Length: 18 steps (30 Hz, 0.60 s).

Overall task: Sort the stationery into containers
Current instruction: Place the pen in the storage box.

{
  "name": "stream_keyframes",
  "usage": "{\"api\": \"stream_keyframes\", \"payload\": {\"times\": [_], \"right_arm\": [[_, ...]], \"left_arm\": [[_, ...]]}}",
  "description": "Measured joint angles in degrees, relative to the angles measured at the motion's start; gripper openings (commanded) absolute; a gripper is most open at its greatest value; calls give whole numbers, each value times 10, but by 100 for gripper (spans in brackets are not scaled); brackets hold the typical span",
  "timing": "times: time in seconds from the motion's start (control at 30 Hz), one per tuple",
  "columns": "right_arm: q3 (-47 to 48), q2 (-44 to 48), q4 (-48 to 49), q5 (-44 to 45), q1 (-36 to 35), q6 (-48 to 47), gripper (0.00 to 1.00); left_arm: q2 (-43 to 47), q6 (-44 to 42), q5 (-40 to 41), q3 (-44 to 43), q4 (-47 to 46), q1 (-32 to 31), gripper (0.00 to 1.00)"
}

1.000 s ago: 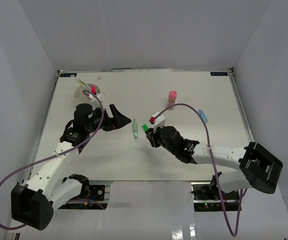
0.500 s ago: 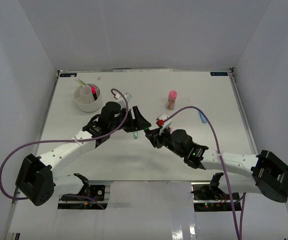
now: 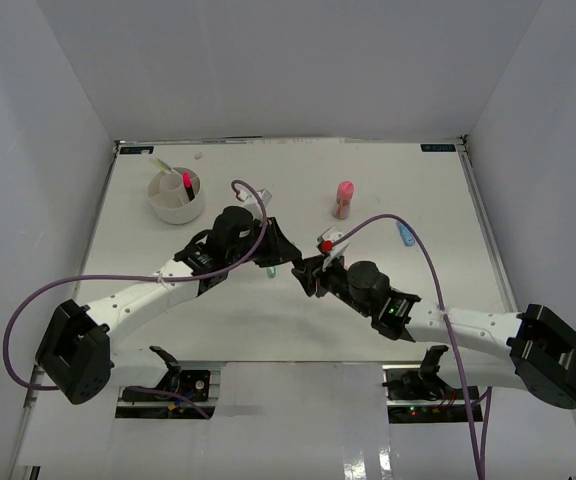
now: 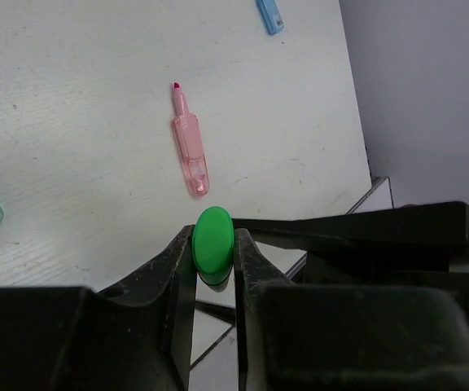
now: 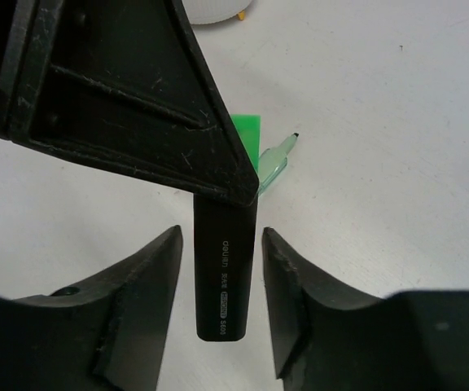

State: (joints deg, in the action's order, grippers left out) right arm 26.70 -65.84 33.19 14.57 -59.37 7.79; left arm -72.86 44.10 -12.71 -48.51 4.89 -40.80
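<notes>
It lies to the left of my left gripper in the top view. I should swing the marker outward and down into the cup's pink-marker section (image 3: 194,190) and release it.
A black marker with a green cap (image 4: 212,243) hangs between the two arms over the table's middle. My left gripper (image 4: 212,254) is shut on its cap end. In the right wrist view its black barrel (image 5: 226,281) lies between the fingers of my right gripper (image 5: 221,238), which is open with a gap on each side. From above, the left gripper (image 3: 286,254) and right gripper (image 3: 309,272) meet tip to tip. The white organiser cup (image 3: 168,211) stands at the back left and holds a pink marker and a thin pen.
A pale green marker (image 5: 273,163) lies on the table just under the grippers. A pink marker with a red tip (image 4: 190,151) lies beyond them, a blue-capped marker (image 3: 405,233) further right, and a pink tube (image 3: 345,198) stands at the back.
My left arm swung from the cup to the middle and its jaws closed on the green cap. My right gripper's jaws opened off the marker's barrel.
</notes>
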Motion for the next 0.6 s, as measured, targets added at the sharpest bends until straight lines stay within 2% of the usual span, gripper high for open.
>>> {"api": "stream_keyframes", "payload": {"times": [0.1, 0.13, 0.2, 0.23, 0.27, 0.33, 0.47, 0.6], "right_arm": [[-3, 1, 0, 1, 0, 2, 70], [-3, 2, 0, 2, 0, 2, 80], [-4, 3, 0, 5, 0, 2, 89], [-4, 4, -1, 7, 0, 0, 97], [-4, 6, -1, 12, 0, 0, 100], [-4, 10, -3, 22, 0, -4, 90], [-13, 21, -14, 44, 3, -10, 90], [-23, 25, -33, 57, 18, -19, 90]], "left_arm": [[0, -6, 3, -1, 1, -2, 8], [1, -10, 7, -2, 4, -3, 7], [3, -20, 21, -6, 13, -3, 7], [4, -27, 33, -11, 22, -3, 7], [4, -35, 47, -19, 33, -3, 6], [5, -55, 87, -38, 58, -3, 7], [6, -121, 177, -97, 109, 17, 8], [0, -198, 237, -169, 136, 99, 9]]}}
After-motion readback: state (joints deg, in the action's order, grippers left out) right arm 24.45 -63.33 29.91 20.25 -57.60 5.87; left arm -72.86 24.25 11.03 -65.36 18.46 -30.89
